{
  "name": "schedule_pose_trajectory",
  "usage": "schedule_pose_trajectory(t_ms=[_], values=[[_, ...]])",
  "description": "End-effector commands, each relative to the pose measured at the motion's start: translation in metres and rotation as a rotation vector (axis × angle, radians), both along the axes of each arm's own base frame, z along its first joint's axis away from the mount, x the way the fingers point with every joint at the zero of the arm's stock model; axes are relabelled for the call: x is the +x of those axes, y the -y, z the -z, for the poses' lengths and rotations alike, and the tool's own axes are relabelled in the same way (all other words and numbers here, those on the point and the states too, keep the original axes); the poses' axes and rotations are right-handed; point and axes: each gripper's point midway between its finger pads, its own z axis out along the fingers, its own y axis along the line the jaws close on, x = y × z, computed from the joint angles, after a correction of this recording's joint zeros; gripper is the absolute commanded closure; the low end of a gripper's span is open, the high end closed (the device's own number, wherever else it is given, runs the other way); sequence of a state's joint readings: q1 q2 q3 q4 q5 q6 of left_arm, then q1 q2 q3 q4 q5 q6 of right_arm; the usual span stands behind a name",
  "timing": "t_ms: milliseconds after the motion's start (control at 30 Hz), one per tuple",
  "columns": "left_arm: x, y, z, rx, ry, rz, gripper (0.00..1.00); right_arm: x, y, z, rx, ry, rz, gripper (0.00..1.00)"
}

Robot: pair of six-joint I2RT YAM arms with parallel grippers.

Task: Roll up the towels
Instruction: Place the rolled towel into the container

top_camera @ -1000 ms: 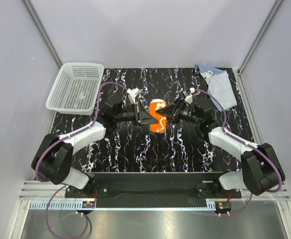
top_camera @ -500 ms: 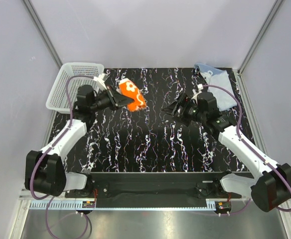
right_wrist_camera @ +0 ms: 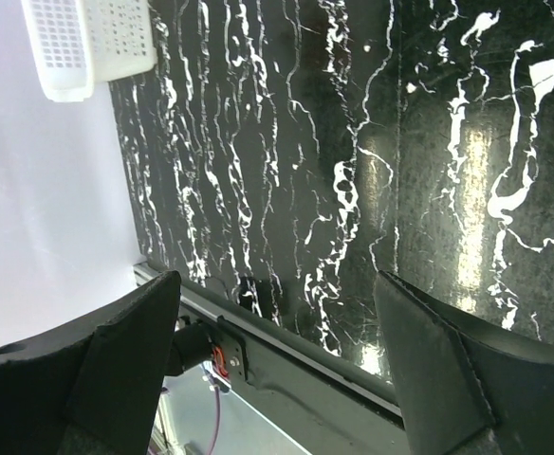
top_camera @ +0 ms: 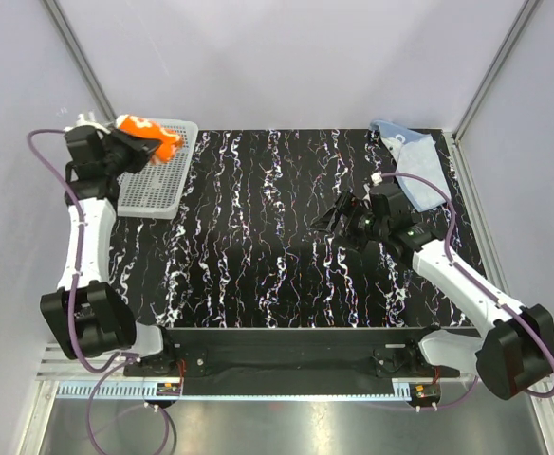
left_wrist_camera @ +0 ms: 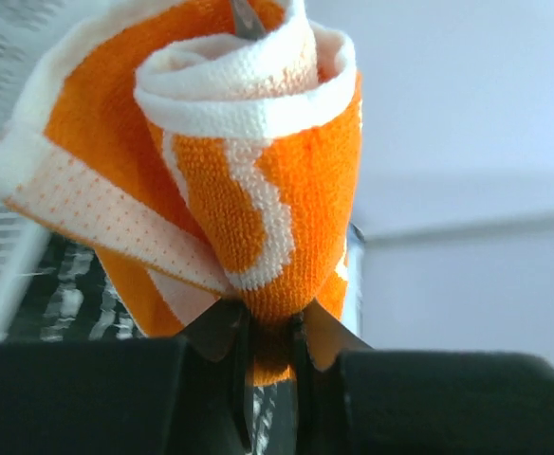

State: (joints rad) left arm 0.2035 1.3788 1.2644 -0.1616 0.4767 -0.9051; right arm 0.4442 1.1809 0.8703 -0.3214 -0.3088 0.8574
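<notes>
The white mesh basket [top_camera: 154, 185] [left_wrist_camera: 11, 62] is open below. My left gripper next lowers the rolled orange towel between the basket's sides toward its far end and releases it.
My left gripper [top_camera: 133, 150] is shut on the rolled orange towel [top_camera: 149, 138] with white prints and holds it above the white mesh basket [top_camera: 154, 185] at the far left. In the left wrist view the roll [left_wrist_camera: 249, 180] fills the frame, pinched at its lower end between the jaws [left_wrist_camera: 272, 327]. The light blue towel [top_camera: 419, 166] lies flat and unrolled at the far right corner of the table. My right gripper [top_camera: 332, 218] is open and empty over the middle right of the table, its fingers [right_wrist_camera: 125, 351] wide apart above bare tabletop.
The black, white-veined tabletop [top_camera: 267, 246] ends at a dark front rail [right_wrist_camera: 296, 365]. Grey walls and metal posts close in the left, right and back. A corner of the basket shows in the right wrist view [right_wrist_camera: 87, 47].
My left gripper carried the rolled orange towel from the table's centre leftward and up to above the basket. My right gripper let go, opened and drew back to the right.
</notes>
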Motion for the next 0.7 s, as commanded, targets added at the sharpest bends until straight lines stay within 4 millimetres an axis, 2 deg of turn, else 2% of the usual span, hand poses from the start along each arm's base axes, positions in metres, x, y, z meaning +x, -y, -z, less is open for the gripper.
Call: schedule_pose_trajectory(t_ms=[0, 100, 167, 200, 267, 333, 367, 400, 433, 467, 500, 533, 567, 600, 667], values=[[-0.013, -0.077, 0.048, 0.067, -0.239, -0.289, 1.00, -0.003, -0.002, 0.009, -0.016, -0.010, -0.040, 0.11], [-0.020, -0.104, 0.069, 0.079, -0.288, -0.371, 1.00, -0.004, -0.004, 0.016, -0.020, -0.024, -0.052, 0.11], [-0.020, -0.112, 0.079, 0.110, -0.330, -0.391, 1.00, -0.004, -0.004, 0.020, -0.024, -0.032, -0.059, 0.11], [-0.016, -0.117, 0.093, 0.119, -0.370, -0.404, 1.00, -0.004, -0.005, 0.024, -0.029, -0.043, -0.062, 0.11], [-0.011, -0.121, 0.104, 0.126, -0.402, -0.405, 1.00, -0.003, -0.006, 0.028, -0.031, -0.051, -0.067, 0.12], [-0.002, -0.129, 0.130, 0.135, -0.476, -0.410, 1.00, -0.003, -0.007, 0.033, -0.036, -0.068, -0.072, 0.12], [0.007, -0.132, 0.126, 0.136, -0.468, -0.407, 1.00, -0.002, -0.007, 0.034, -0.039, -0.069, -0.072, 0.12], [0.017, -0.129, 0.147, 0.113, -0.510, -0.367, 1.00, -0.003, -0.006, 0.037, -0.043, -0.075, -0.073, 0.12], [0.025, -0.129, 0.153, 0.101, -0.514, -0.348, 1.00, -0.003, -0.006, 0.037, -0.044, -0.075, -0.071, 0.12], [0.039, -0.130, 0.147, 0.096, -0.493, -0.336, 1.00, -0.002, -0.005, 0.040, -0.053, -0.075, -0.068, 0.12], [0.048, -0.127, 0.171, 0.065, -0.539, -0.301, 1.00, -0.002, -0.005, 0.044, -0.060, -0.083, -0.066, 0.12], [0.055, -0.128, 0.177, 0.042, -0.556, -0.303, 1.00, -0.002, -0.004, 0.046, -0.064, -0.086, -0.065, 0.12], [0.063, -0.128, 0.198, 0.023, -0.594, -0.298, 1.00, 0.000, -0.005, 0.048, -0.067, -0.086, -0.063, 0.12], [0.074, -0.129, 0.194, 0.005, -0.573, -0.291, 1.00, 0.001, -0.005, 0.054, -0.073, -0.102, -0.065, 0.12], [0.091, -0.128, 0.198, -0.015, -0.561, -0.293, 1.00, 0.004, -0.008, 0.058, -0.071, -0.104, -0.074, 0.12]])
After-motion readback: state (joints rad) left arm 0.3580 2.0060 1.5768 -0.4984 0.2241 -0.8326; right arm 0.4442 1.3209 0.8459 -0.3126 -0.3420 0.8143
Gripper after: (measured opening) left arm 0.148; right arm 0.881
